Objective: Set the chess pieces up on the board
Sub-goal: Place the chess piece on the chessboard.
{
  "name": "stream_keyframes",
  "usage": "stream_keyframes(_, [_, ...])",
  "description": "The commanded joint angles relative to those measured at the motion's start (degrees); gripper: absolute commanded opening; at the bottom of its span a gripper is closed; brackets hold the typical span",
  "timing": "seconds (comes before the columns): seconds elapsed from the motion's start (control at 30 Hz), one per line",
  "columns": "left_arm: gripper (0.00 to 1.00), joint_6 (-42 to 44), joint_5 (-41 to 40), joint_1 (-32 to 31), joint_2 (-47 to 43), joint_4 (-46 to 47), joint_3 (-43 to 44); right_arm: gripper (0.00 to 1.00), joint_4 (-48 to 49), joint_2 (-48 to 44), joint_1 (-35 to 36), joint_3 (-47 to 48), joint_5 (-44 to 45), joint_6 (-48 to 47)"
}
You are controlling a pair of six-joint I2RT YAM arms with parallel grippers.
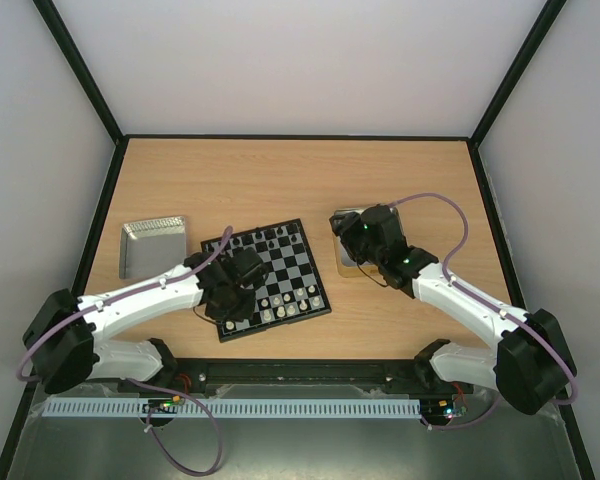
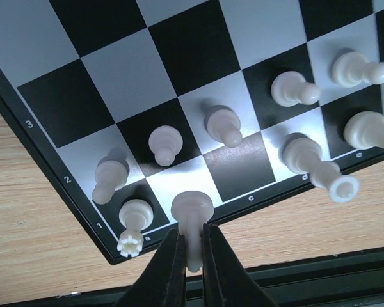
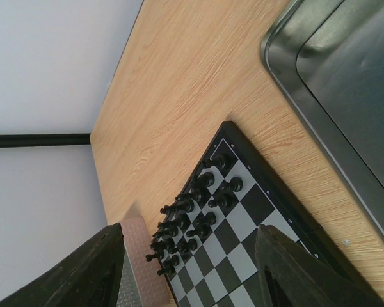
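Note:
I will move the upright white piece in my left gripper down next onto the empty light square beside the white corner rook (image 2: 134, 220), which is below the gripper, and let go of the piece.
The board (image 1: 298, 272) lies mid-table, with black pieces (image 1: 270, 238) on its far rows and white pieces (image 1: 285, 308) on its near rows. My left gripper (image 1: 230, 292) hangs over the board's near left corner. In the left wrist view it (image 2: 191, 238) is shut on a white piece (image 2: 192, 210), base down, over the light square beside the white corner rook (image 2: 134, 220). White pawns (image 2: 163, 144) stand one row beyond. My right gripper (image 1: 365, 235) is open and empty over the gold-rimmed tray (image 1: 348, 268). In its wrist view the fingers (image 3: 102, 272) frame the black pieces (image 3: 192, 211).
A silver metal tray (image 1: 152, 243) sits left of the board. The gold-rimmed tray's edge (image 3: 294, 89) fills the right wrist view's upper right. A taller white piece (image 2: 317, 166) stands on the near row, with a bare dark square (image 2: 240, 165) between it and the held piece. A black rail runs along the table's near edge.

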Motion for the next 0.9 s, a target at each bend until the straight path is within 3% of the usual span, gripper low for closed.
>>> stream_keyframes(0.0, [0.02,2.57,1.77,0.39,1.36,0.3,-1.77,0.56,-0.92,-0.22,-0.14,0.31,1.73,-0.76])
stream_keyframes(0.63, [0.05,5.05,2.37,0.46,5.84,2.18,-2.58,0.56,-1.76,-0.47,-0.11,-0.05,2.6,-1.04])
stream_keyframes(0.87, [0.18,5.3,3.62,0.45,5.28,2.05,-1.65,0.56,-2.19,-0.83,-0.14,-0.09,2.86,-1.13])
